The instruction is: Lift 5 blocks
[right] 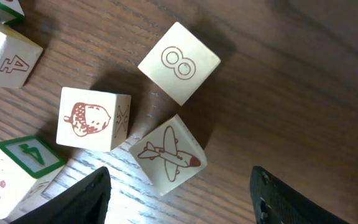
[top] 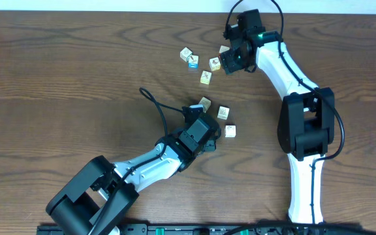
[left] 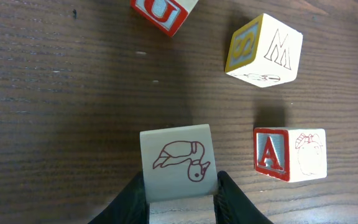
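Note:
Next, my left gripper will carry the cream block with the red bird print toward the right in the left wrist view to the A cube's red side (top: 226,132) (left: 270,154), then release it, since bare table separates them.
My left gripper (left: 180,193) is shut on a cream block (left: 178,163) with a red bird print, one finger on each side. In the overhead view this gripper (top: 207,128) covers that block. My right gripper (right: 179,202) (top: 230,61) is open above the far cluster. A cream block with a red airplane print (right: 166,155) lies on the table just ahead of its spread fingers, untouched. Beyond it lie a block marked 8 (right: 179,62) and an acorn block (right: 93,118).
Close to the left gripper lie a red-and-blue A cube (left: 289,154), an M cube with a yellow side (left: 264,50) and a red U cube (left: 163,12). Left of the right gripper lie a green-edged 4 cube (right: 17,168) and another 4 cube (right: 5,59).

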{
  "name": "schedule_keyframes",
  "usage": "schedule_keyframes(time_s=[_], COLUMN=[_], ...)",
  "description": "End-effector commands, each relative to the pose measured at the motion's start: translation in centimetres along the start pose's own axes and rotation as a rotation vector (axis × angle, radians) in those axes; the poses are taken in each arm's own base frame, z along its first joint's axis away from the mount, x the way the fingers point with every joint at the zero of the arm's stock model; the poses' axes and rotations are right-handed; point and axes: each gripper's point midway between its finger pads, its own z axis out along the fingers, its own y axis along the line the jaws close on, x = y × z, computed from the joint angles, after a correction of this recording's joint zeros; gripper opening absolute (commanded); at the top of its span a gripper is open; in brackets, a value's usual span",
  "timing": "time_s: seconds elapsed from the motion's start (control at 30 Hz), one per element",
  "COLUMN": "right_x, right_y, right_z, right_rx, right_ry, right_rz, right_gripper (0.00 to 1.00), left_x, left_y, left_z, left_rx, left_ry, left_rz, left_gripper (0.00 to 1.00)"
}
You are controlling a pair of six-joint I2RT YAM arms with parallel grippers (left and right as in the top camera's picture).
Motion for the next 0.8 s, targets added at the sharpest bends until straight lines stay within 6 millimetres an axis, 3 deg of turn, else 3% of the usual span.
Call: schedule_keyframes(time_s=[0.0, 0.2, 0.43, 0.53, 0.7, 0.77], right_x=[0.5, 1.5, 1.6, 1.7, 1.3, 1.1], right_y=[-0.2, -0.3, -1.4, -1.7, -1.8, -1.8], right_z=[1.6, 3.3, 3.3, 3.3, 3.3, 3.3], right_rx=[-0.002, -0.002, 0.063, 0.08, 0.084, 0.085], right_ry=[0.019, 0.051, 0.062, 0.068, 0.054, 0.044], right_rz=[-0.063, -0.075, -0.114, -0.136, -0.173, -0.177], right_gripper=[0.68, 0.66, 0.6, 0.57, 0.59, 0.59], left_x=[0.5, 0.2, 1.4, 1.7, 2.3, 2.7], left_y=[0.1, -2.2, -1.5, -1.5, -1.8, -2.2], left_z=[0.6, 0.7, 1.8, 1.9, 1.8, 1.8], left_rx=[-0.013, 0.059, 0.033, 0.03, 0.036, 0.042], left_ry=[0.006, -0.034, -0.002, 0.005, 0.015, 0.02], left_rz=[0.008, 0.026, 0.035, 0.039, 0.055, 0.066], left_gripper=[0.13, 0.13, 0.17, 0.3, 0.36, 0.42])
